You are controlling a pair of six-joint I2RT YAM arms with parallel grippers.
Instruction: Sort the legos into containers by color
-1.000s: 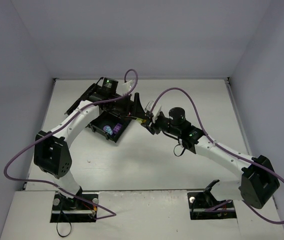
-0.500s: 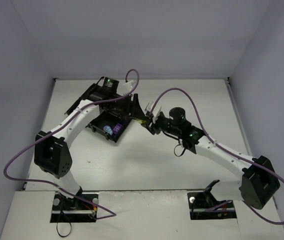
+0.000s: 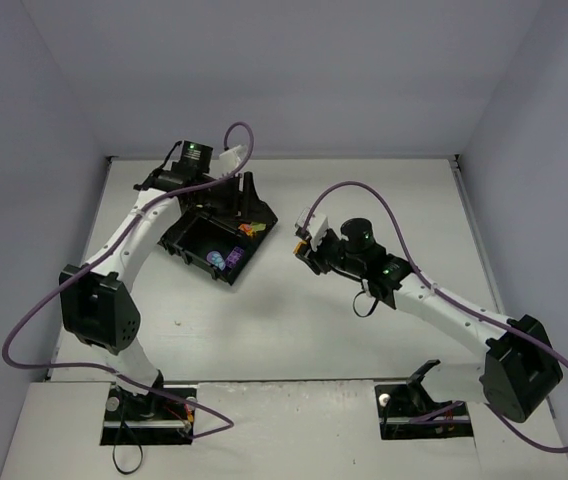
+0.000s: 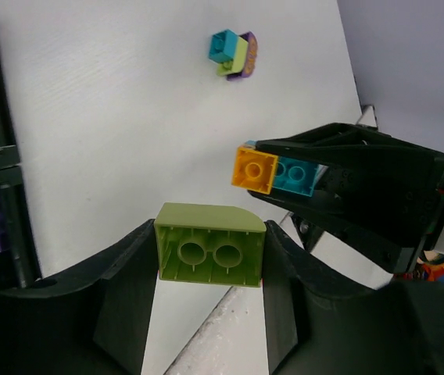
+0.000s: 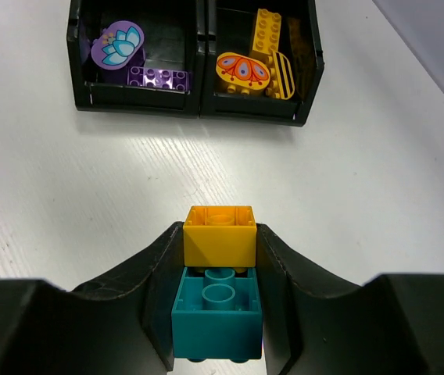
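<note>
The orange and teal legos are still stuck together, and bare tabletop beside the tray is below them. My right gripper will next lower the legos there and let go of them.
My left gripper (image 4: 210, 262) is shut on a lime green lego (image 4: 210, 244), held off the table. In the top view that gripper (image 3: 247, 196) hangs over the far side of the black tray of containers (image 3: 171, 243). My right gripper (image 5: 220, 273) is shut on an orange lego (image 5: 220, 234) stuck to a teal lego (image 5: 218, 316). It hovers right of the tray (image 3: 302, 246). One container holds purple legos (image 5: 158, 76), its neighbour orange ones (image 5: 265, 35).
A small stack of teal, lime and purple bricks (image 4: 234, 53) lies on the white table beyond the right gripper. The grey side walls close in the table on the left, right and back.
The left gripper closed on the lime green brick and pulled back and left, away from the right gripper, which kept the orange and teal bricks and barely moved.
</note>
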